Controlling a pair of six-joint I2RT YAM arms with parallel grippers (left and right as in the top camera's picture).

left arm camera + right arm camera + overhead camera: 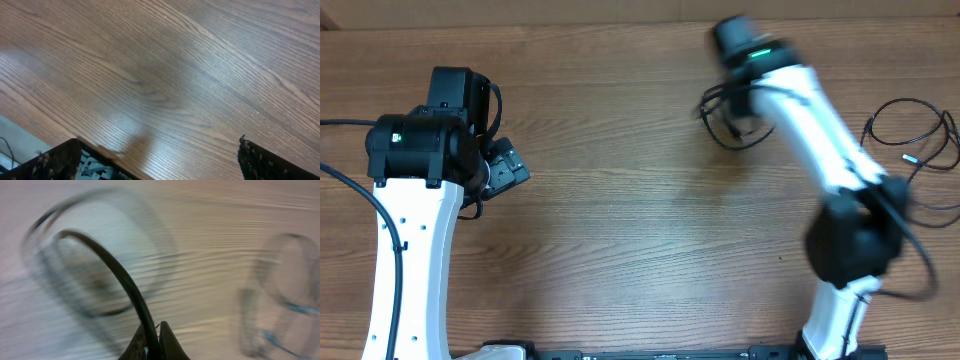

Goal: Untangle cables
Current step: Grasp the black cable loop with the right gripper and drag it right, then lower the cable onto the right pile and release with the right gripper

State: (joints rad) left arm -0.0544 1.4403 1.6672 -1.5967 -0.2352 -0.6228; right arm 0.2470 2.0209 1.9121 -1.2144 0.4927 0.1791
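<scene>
The hanging black cable should next swing to the right in the overhead view with my right gripper, over the second looped cable (917, 142) (281, 296), and then my right gripper should open.
In the overhead view a loop of thin black cable (720, 118) hangs under my right gripper (745, 105) at the far middle of the table. A second thin black cable (912, 132) lies looped at the far right. In the right wrist view my right gripper (154, 339) is shut on a black cable (120, 277) that arcs up and left; the rest is motion blurred. My left gripper (500, 168) is at the left side, open and empty; in the left wrist view (160, 160) only bare wood lies between its fingers.
The wooden table (620, 220) fills the view. The right arm (820, 130) stretches across the right half, above the cables. The left arm's base (546, 353) stands at the left front. A black rail (660, 353) runs along the front edge.
</scene>
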